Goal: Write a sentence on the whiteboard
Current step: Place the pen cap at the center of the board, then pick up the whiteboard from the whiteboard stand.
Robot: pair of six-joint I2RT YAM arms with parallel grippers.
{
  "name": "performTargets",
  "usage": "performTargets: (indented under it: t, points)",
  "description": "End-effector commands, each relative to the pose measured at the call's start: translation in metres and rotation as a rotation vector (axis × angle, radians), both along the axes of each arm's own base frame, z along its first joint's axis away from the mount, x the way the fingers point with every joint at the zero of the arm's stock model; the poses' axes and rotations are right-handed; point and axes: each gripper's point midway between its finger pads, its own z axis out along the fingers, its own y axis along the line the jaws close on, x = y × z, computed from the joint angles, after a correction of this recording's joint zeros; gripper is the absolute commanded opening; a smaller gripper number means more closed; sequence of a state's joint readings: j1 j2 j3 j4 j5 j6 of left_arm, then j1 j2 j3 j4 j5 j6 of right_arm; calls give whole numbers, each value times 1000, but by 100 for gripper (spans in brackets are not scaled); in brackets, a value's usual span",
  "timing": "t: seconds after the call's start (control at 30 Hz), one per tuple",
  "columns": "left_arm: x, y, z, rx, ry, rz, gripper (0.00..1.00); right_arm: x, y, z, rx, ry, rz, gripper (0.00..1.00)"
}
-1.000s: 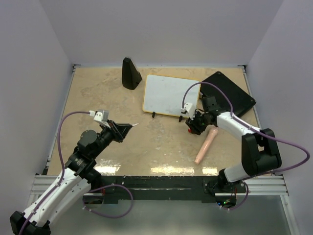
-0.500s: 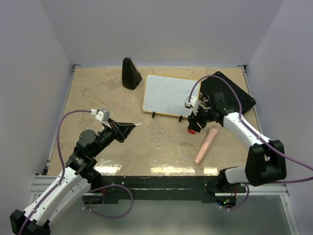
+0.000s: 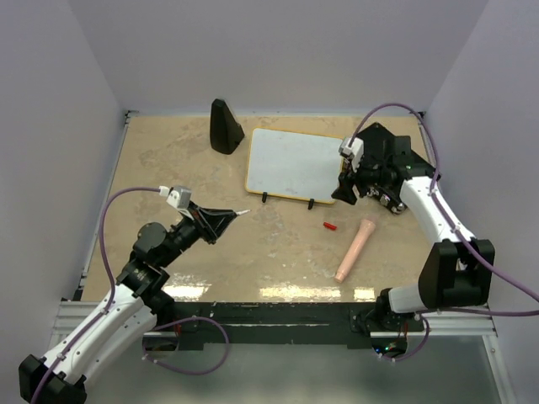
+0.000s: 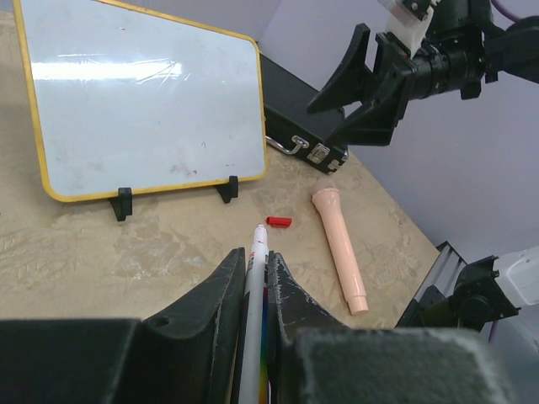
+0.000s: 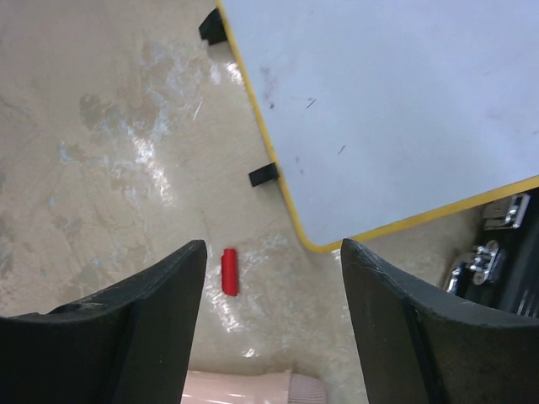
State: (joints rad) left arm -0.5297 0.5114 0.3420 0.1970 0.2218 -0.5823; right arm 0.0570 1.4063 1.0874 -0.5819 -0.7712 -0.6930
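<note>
Next, my empty right gripper will move outward, tilt and lower onto the board's yellow side edge by the black case, since my left gripper holds the marker (image 3: 240,213).
The whiteboard (image 3: 293,163) (image 4: 143,97) (image 5: 396,101), white with a yellow rim, stands tilted on two black feet at the back of the table. Its face shows only faint smudges; no sentence is in view. My left gripper (image 3: 222,220) (image 4: 255,257) is shut on an uncapped white marker (image 3: 240,213) (image 4: 258,240) that points toward the board from the front left. A small red cap (image 3: 330,225) (image 4: 279,222) (image 5: 228,272) lies on the table in front of the board. My right gripper (image 3: 344,193) (image 5: 274,252) hangs open and empty above the board's right front corner.
A pink cylinder (image 3: 354,250) (image 4: 341,248) (image 5: 244,389) lies right of the cap. A black case (image 3: 418,171) (image 4: 290,126) (image 5: 505,261) with metal latches sits just right of the board. A black cone-shaped stand (image 3: 225,126) is at the back left.
My right gripper opened, left the red cap on the table, and rose back toward the board's right corner. The left gripper with the marker shifted slightly right.
</note>
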Motion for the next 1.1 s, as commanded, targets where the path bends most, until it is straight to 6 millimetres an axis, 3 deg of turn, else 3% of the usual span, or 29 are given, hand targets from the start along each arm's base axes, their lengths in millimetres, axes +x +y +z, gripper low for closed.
performTargets:
  t: [0.0, 0.17, 0.33, 0.43, 0.83, 1.07]
  points:
    - [-1, 1, 18, -23, -87, -8, 0, 20, -9, 25, 117, 21, 10, 71]
    - [-3, 13, 23, -36, -110, 51, 0, 45, -32, 25, 204, 68, -59, 86]
    - [-4, 17, 27, -34, -108, 68, 0, 79, -54, 22, 224, 29, -203, 87]
    - [-4, 18, 27, -39, -103, 77, 0, 95, -56, 20, 257, 28, -257, 86]
    - [-3, 18, 28, -44, -85, 77, 0, 134, -42, -14, 429, 195, -251, 79]
    - [-3, 20, 28, -42, -71, 91, 0, 140, -14, -27, 498, 285, -184, 72]
